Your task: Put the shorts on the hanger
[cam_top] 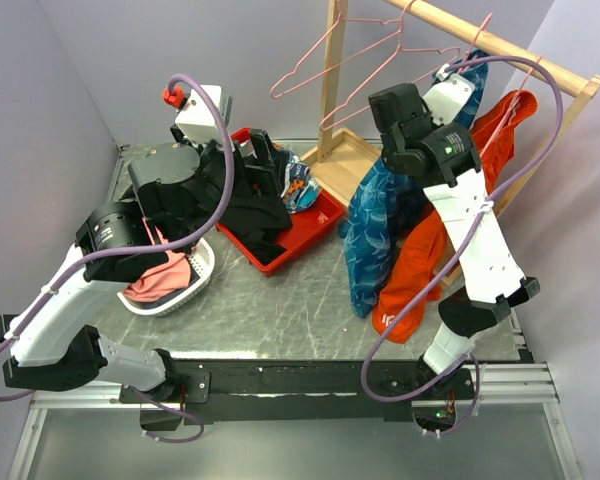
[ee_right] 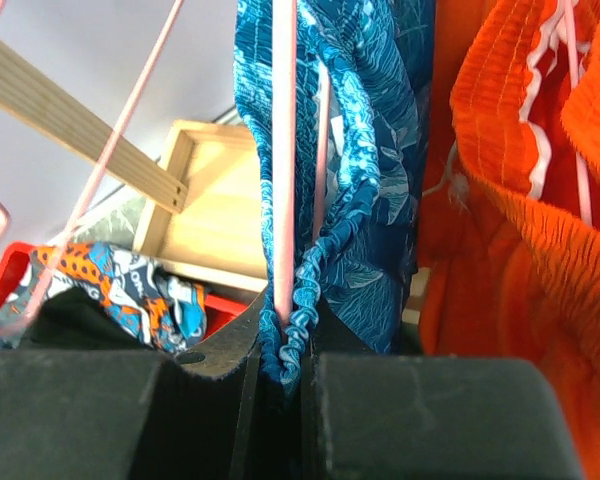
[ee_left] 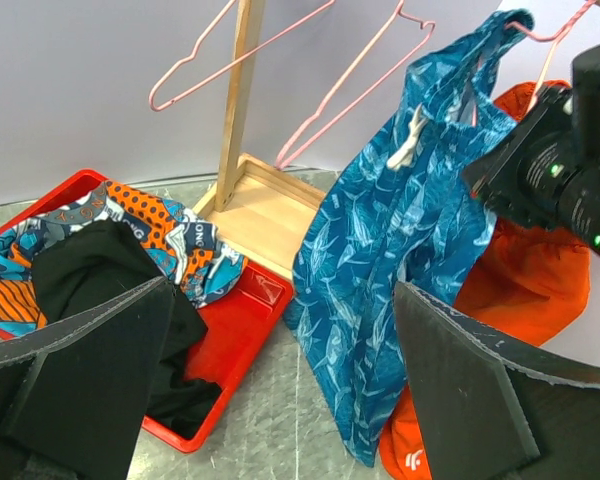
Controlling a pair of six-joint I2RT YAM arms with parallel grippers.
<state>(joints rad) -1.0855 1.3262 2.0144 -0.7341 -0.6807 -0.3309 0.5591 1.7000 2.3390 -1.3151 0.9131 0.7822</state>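
Observation:
I need to lower my right gripper a little next, to settle the pink hanger's hook onto the bar and let go of the shorts' gathered waistband, because the hook is above the wooden bar (cam_top: pixel 485 41).
The teal-blue leaf-print shorts (cam_top: pixel 372 228) hang from near the wooden rail down to the table; they also show in the left wrist view (ee_left: pixel 380 250). My right gripper (ee_right: pixel 285 365) is shut on their gathered waistband (ee_right: pixel 298 320) together with a pink hanger wire (ee_right: pixel 283 150); in the top view it sits high by the rail (cam_top: pixel 458 72). The hanger's hook (cam_top: pixel 483 28) sits at the rail. My left gripper (ee_left: pixel 280 400) is open and empty, above the red tray (cam_top: pixel 320 228), left of the shorts.
A plain orange garment (cam_top: pixel 420 270) hangs right beside the shorts. Two empty pink hangers (cam_top: pixel 330 50) hang on the wooden rail (cam_top: pixel 500 45). The red tray holds black and multicolour cloths (ee_left: pixel 170 240). A white basket (cam_top: pixel 170 285) with pink cloth stands at the left.

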